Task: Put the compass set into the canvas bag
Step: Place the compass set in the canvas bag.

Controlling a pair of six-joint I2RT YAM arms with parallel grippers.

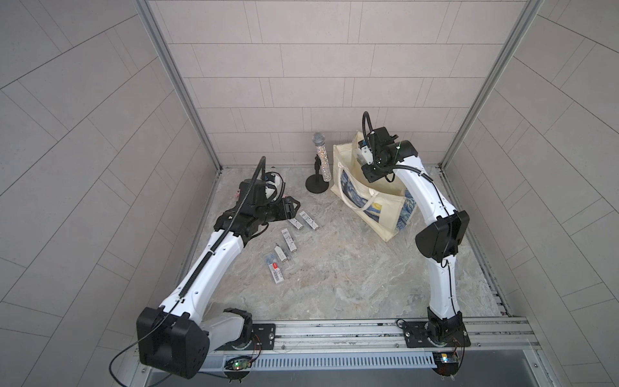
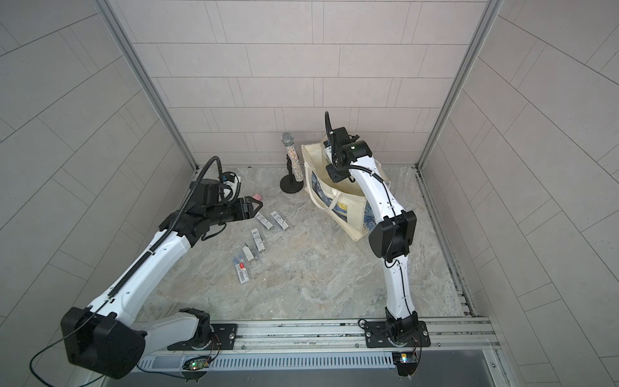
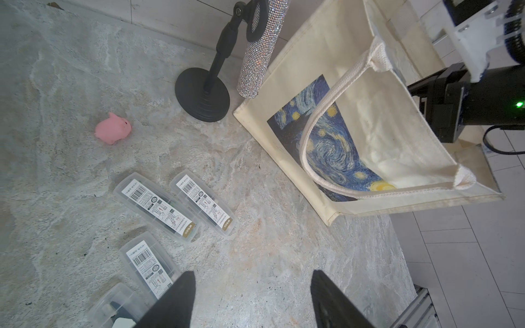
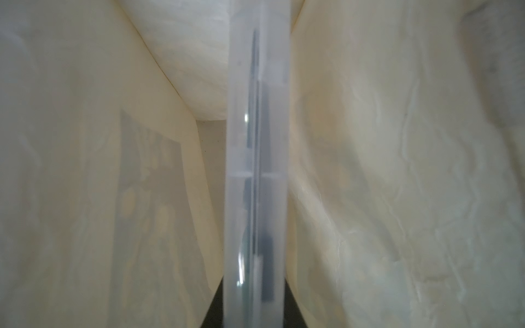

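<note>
I should lower my right gripper deeper between the bag's cloth sides next, toward the bag's bottom, and let go of the compass set there, because the bag's bottom is still well below it.
The cream canvas bag [image 1: 375,207] [image 2: 348,214] [image 3: 312,71] with the starry-night print stands open at the back right. My right arm reaches down into its mouth. In the right wrist view my right gripper [image 4: 254,312] is shut on a clear plastic compass set [image 4: 257,170], held upright between the bag's inner cloth walls. Several more compass set cases [image 1: 288,239] [image 2: 259,239] [image 3: 159,207] lie on the table's left half. My left gripper [image 1: 294,207] [image 2: 256,207] [image 3: 252,274] hovers open just beside them, with nothing between its fingers.
A glittery microphone [image 1: 321,157] [image 3: 261,51] on a black round-based stand [image 1: 316,184] stands just left of the bag. A small pink pig toy [image 3: 113,128] [image 2: 256,196] lies near the back left. Walls close in the back and both sides.
</note>
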